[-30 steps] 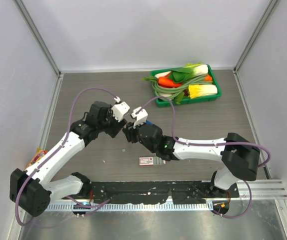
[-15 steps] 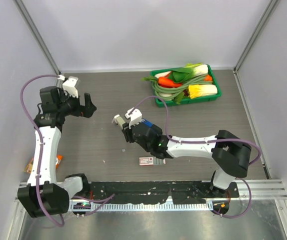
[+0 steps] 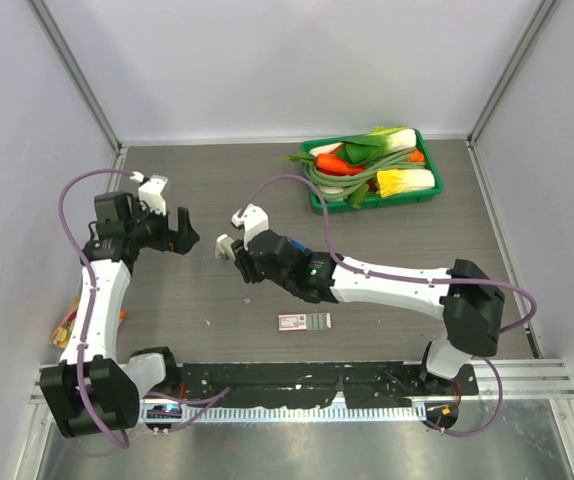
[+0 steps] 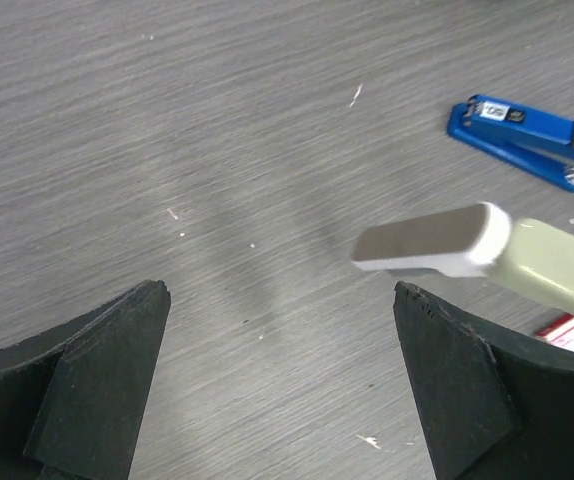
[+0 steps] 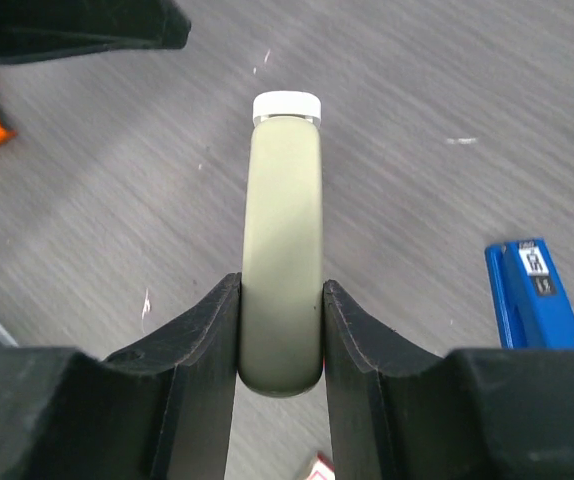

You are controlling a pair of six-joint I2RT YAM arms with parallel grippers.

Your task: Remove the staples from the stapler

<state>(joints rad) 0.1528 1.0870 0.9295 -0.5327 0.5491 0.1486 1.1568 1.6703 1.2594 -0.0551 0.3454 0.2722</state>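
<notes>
The bare tabletop holds only tiny flecks, so my right gripper will next go down and left in the top view to release the bar there.
The blue stapler [image 4: 525,134] lies flat on the table; it also shows in the right wrist view [image 5: 533,296] to the right of my fingers. In the top view the right arm hides it. My right gripper [image 5: 282,288] [image 3: 235,250] is shut on a pale olive bar with a white tip [image 5: 285,230] [image 4: 467,245], held well above the table. My left gripper [image 4: 279,295] [image 3: 181,232] is open and empty, left of the bar's tip. Tiny pale flecks [image 4: 355,95] lie on the table; I cannot tell whether they are staples.
A flat red-and-white box [image 3: 304,321] lies near the front, below the right arm. A green tray [image 3: 407,197] of vegetables stands at the back right. An orange packet [image 3: 67,325] lies at the left edge. Grey walls close in the table.
The two grippers were close together at the centre. The left arm has swung away to the left with its jaws open. The right gripper has moved left, carrying the bar.
</notes>
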